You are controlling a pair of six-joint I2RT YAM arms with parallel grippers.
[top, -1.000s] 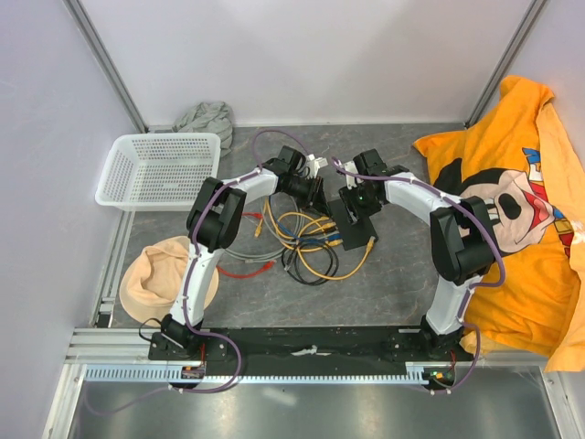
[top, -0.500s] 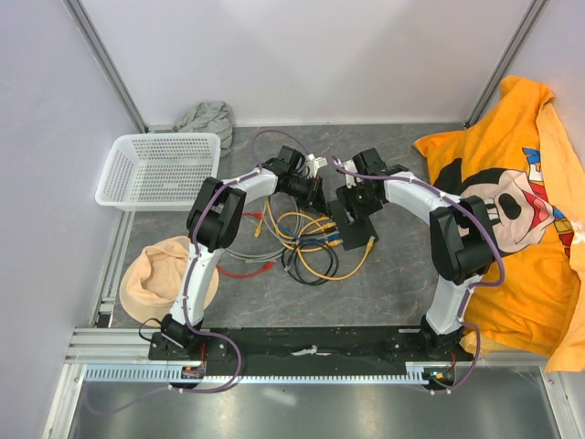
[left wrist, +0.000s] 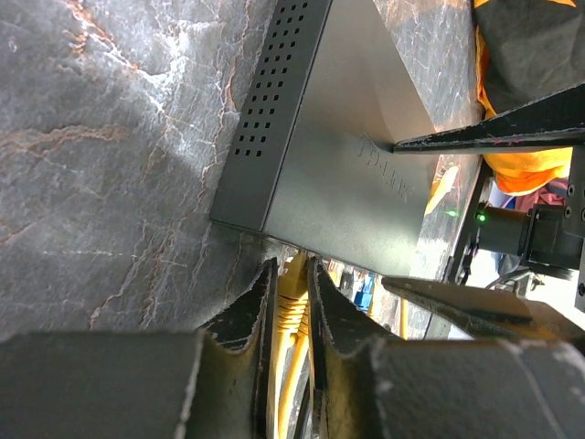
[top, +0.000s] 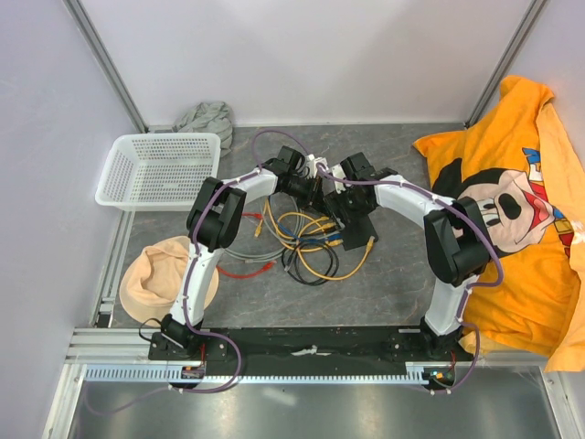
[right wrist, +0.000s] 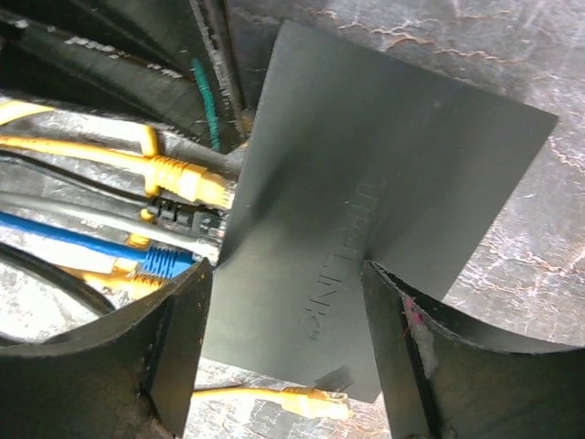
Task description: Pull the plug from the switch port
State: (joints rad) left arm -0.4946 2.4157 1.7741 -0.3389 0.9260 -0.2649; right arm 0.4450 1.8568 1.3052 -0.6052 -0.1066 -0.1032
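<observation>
The yellow plug is still seated, so the robot's left gripper will next pull it to the left in the top view and let it go there, because the cable tangle's far end (top: 266, 208) is that way.
The switch (left wrist: 347, 137) is a flat matte-black box lying on the dark marbled table; the top view shows it as the switch (top: 359, 232) at the centre. My left gripper (left wrist: 292, 270) is shut on a yellow plug (left wrist: 291, 297) whose tip meets the switch's socket edge. My right gripper (right wrist: 288, 274) stands open above the switch (right wrist: 366, 174), one finger on each side of its lettered top. Further yellow (right wrist: 192, 180), black (right wrist: 183, 216) and blue plugs (right wrist: 164, 261) sit along the same edge. In the top view both grippers meet at the switch's far-left corner.
A tangle of yellow, blue, grey and black cables (top: 306, 245) lies left of the switch, with a red cable (top: 247, 268) beyond. A loose yellow plug (right wrist: 306, 400) rests by the switch's near side. White basket (top: 160, 169), grey cloth (top: 206, 119), beige cloth (top: 164, 274), orange shirt (top: 512, 210).
My right gripper has opened wider and its wrist has shifted left and back over the switch. The left arm has stayed in place at the plug.
</observation>
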